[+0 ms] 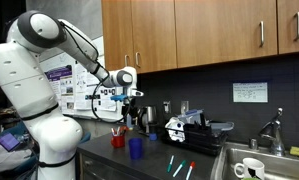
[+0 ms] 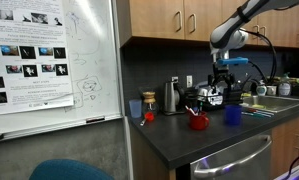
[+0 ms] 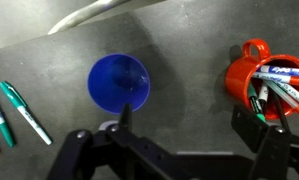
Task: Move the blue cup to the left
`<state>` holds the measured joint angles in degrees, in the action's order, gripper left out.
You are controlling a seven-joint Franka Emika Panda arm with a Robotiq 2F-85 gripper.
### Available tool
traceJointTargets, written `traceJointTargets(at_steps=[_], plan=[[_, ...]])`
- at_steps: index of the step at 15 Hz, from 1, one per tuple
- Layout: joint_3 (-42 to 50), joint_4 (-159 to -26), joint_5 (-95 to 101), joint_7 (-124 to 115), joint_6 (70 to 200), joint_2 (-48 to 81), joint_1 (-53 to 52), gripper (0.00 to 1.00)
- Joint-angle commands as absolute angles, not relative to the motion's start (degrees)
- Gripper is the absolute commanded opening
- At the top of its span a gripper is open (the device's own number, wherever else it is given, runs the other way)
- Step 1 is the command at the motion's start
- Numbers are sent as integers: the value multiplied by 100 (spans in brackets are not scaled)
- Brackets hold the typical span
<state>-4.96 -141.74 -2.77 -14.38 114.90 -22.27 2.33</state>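
My gripper hangs high between both cups, so next my gripper needs to lower and shift toward the left in the wrist view onto the blue cup's rim by the red cup (image 1: 131,140) (image 3: 147,93).
The blue cup (image 3: 119,82) stands upright and empty on the dark counter; it also shows in both exterior views (image 1: 136,147) (image 2: 232,116). The red cup with pens (image 3: 257,78) stands beside it (image 1: 118,139) (image 2: 198,121). My gripper (image 3: 189,125) is open and empty, hanging above the counter between the two cups. One finger's tip lies over the blue cup's near rim and the other sits next to the red cup. In both exterior views the gripper (image 1: 127,104) (image 2: 221,93) hangs well above the cups.
Several markers (image 3: 17,112) lie on the counter near the blue cup (image 1: 179,165). A black dish rack (image 1: 194,128), a sink with a white mug (image 1: 251,168) and a faucet (image 1: 272,130) stand further along. A metal jug (image 2: 170,97) stands at the back wall, near a whiteboard (image 2: 49,60).
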Motion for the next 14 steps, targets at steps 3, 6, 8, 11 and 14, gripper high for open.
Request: traceJointTargets(at_steps=[3,6,8,11,14], plan=[[-438,-14298,-178,-1524,11709,-1989,224,100],[-397,-14372,-125,-1491,11856,-1818,244,100],[-359,-14373,-101,-1481,11885,-1715,249,100],[-301,-14371,-82,-1478,11920,-1572,259,100],[-253,-14360,-37,-1476,11939,-1396,269,100]])
